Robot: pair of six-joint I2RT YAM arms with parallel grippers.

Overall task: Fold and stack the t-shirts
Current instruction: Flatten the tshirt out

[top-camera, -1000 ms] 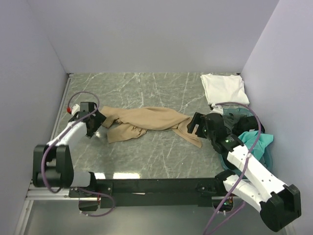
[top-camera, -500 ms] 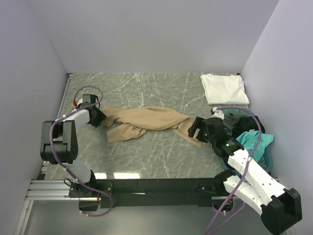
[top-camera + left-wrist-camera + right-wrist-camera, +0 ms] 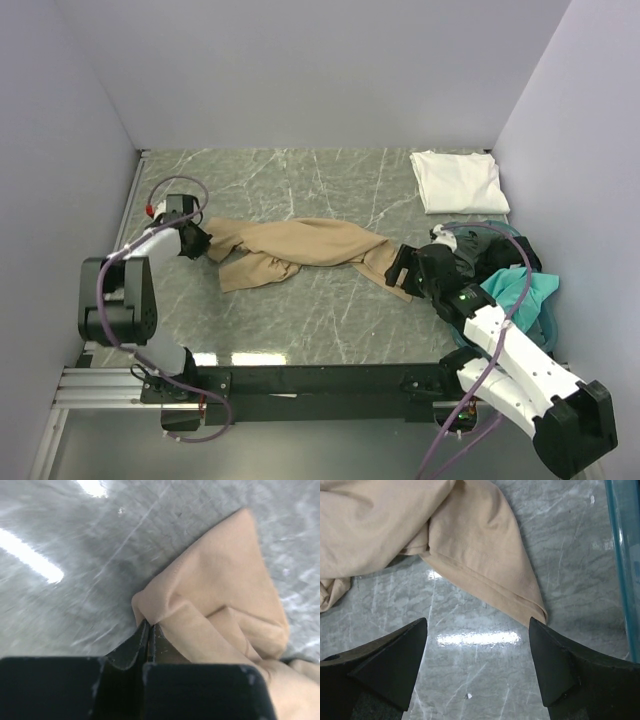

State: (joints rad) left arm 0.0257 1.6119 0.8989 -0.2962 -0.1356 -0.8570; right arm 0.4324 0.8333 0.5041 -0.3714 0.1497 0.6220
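Note:
I will lower the open fingers of my right gripper toward the right in the wrist view next, around the tan t-shirt's basket-side corner [image 3: 538, 613], which is below, beside one finger.
The tan t-shirt [image 3: 300, 245] lies crumpled in a long strip across the middle of the marble table. My left gripper [image 3: 200, 243] is at its left end. In the left wrist view its jaws [image 3: 149, 625] are shut on a fold of the tan t-shirt [image 3: 225, 590]. My right gripper [image 3: 400, 268] hovers open over the shirt's right corner; that corner of the tan t-shirt [image 3: 485, 555] lies just ahead of the open right gripper [image 3: 477, 622], beside its right fingertip [image 3: 540, 645]. A folded white t-shirt [image 3: 458, 180] rests at the back right. Teal [image 3: 522, 292] and dark grey [image 3: 482, 250] t-shirts sit heaped at the right.
The teal plastic basket [image 3: 546, 322] holds the heaped shirts at the right edge, its rim [image 3: 622, 555] close to my right gripper. Lilac walls enclose the table on the left, back and right. The black rail with the arm bases runs along the near edge.
My left gripper reached the tan shirt's left end and closed on it. My right gripper shifted slightly toward the shirt's right corner and stayed open.

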